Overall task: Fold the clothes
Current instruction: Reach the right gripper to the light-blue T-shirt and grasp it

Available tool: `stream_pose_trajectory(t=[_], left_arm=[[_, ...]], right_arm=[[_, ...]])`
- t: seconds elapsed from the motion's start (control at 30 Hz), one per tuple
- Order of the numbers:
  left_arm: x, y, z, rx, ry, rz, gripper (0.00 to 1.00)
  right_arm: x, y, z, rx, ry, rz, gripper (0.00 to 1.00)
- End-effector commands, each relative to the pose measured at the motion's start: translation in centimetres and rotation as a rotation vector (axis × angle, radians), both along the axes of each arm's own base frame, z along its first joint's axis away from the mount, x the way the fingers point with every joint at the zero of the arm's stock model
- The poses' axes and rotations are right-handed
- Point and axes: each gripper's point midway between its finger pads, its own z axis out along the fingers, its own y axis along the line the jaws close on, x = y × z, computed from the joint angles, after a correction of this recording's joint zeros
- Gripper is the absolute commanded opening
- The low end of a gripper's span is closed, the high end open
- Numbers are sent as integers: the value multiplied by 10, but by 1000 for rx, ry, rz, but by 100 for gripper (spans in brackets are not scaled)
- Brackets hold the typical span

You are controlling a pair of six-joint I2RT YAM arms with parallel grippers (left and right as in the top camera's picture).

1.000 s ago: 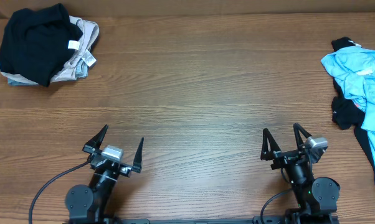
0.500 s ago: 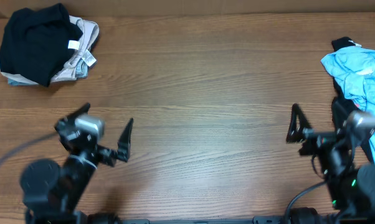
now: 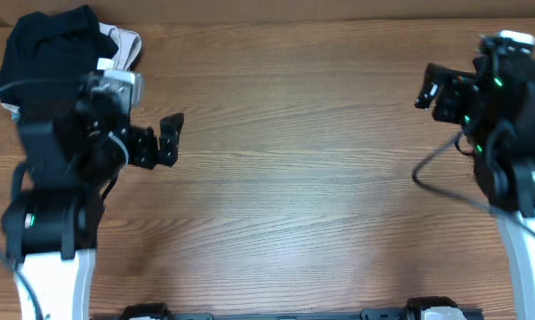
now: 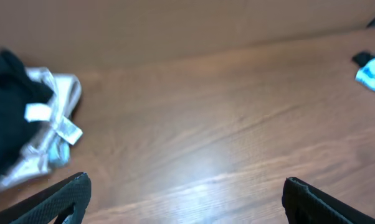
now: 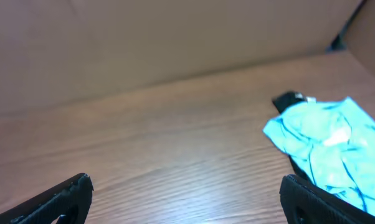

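The right gripper goes down and to the right in the overhead view onto the blue T-shirt's creased middle point(image 5: 344, 163) next, since rumpled folds there offer cloth to pinch.
The clothes lie in two heaps. At the back left, a black garment point(image 3: 41, 40) point(image 4: 4, 118) rests on a beige and grey one point(image 3: 125, 40) point(image 4: 53, 124). At the back right lies the light blue T-shirt point(image 5: 327, 143) point(image 4: 374, 71) with a black piece point(image 5: 290, 98) at its far edge; the right arm point(image 3: 507, 116) hides it in the overhead view. My left gripper point(image 4: 186, 193) hangs open over bare wood, right of the black heap. My right gripper point(image 5: 184, 193) is open too, the blue shirt just beyond its right finger. Neither holds anything.
A brown cardboard wall point(image 5: 144, 43) runs along the table's far edge. The left arm point(image 3: 67, 169) covers part of the back-left heap from above. Bare wooden tabletop point(image 3: 294, 178) stretches between the two arms.
Both arms have lifted off the near edge and swung toward the back: the left toward the black heap, the right over the blue shirt. The jaws stayed open.
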Motion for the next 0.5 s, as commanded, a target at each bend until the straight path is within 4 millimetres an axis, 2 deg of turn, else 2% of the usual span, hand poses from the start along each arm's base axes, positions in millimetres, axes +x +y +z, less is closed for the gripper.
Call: stream_pose_trajectory(t=[0.0,0.13,0.27,0.47], left_arm=[[16,-4,-19,-32,74,-16,100],[28,-7,-40,-50,141,-32,100],[34,-6,-51,-51,171,-31,100],[41,-6,-59,-52,189,-31,100]], right_arm=[[23,-35,-24,-26,62,-109,100],[38,-98,-67,10,154,-274,100],[35,-167,-108,110,214,-470,100],[36,-235,-165,284,234,-595,99]])
